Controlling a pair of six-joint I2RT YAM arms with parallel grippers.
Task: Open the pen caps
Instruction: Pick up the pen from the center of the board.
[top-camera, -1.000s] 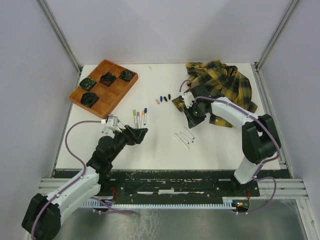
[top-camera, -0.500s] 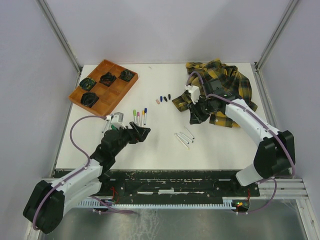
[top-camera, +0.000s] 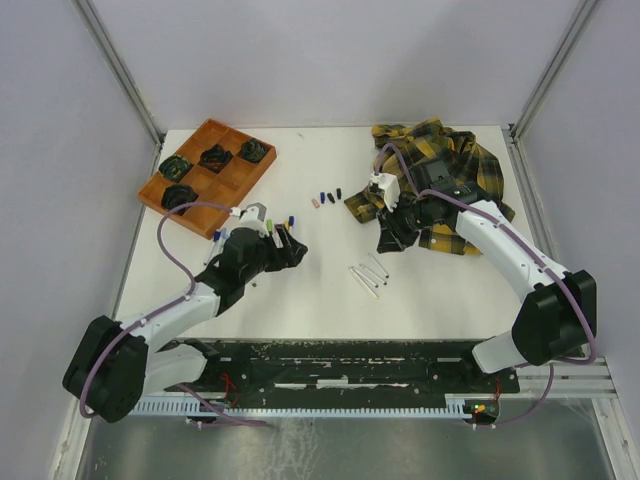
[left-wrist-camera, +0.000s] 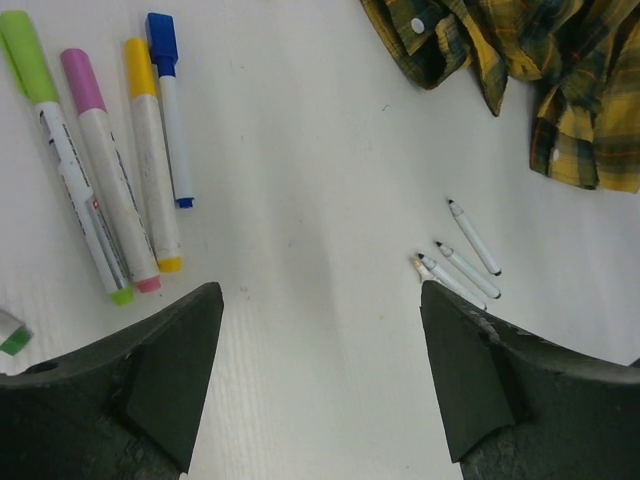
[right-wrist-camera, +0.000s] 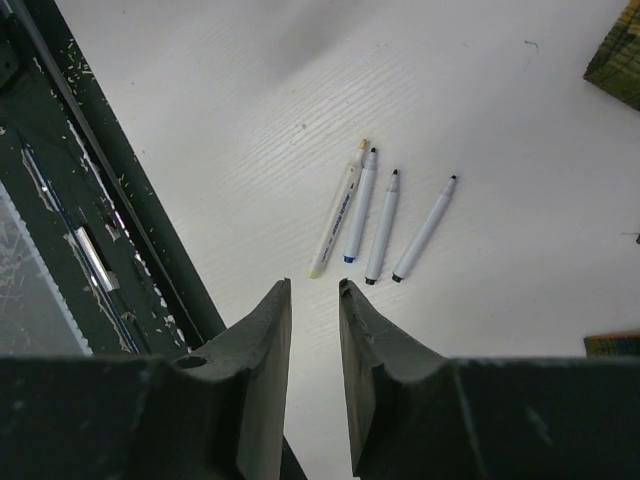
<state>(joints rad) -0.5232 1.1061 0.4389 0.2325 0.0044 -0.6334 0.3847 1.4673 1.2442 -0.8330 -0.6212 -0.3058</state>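
Observation:
I need to lower the open fingers of my left gripper outward around the blue marker's white body next, because it lies below and outward with its cap still on.
Several capped markers lie side by side, with green, pink, yellow and blue pen caps; they also show in the top view. My left gripper is open wide and empty, hovering just before them. Several loose pen caps lie in a row near the shirt. Several uncapped white marker barrels lie together. My right gripper has a narrow gap, holds nothing, and hovers above them.
A yellow plaid shirt lies at the back right, under the right arm. An orange wooden tray with dark items stands at the back left. The dark table edge runs near the right gripper.
My left arm has reached forward and up the table until its gripper is at the capped markers. My right gripper has lifted off the uncapped markers and shifted slightly back.

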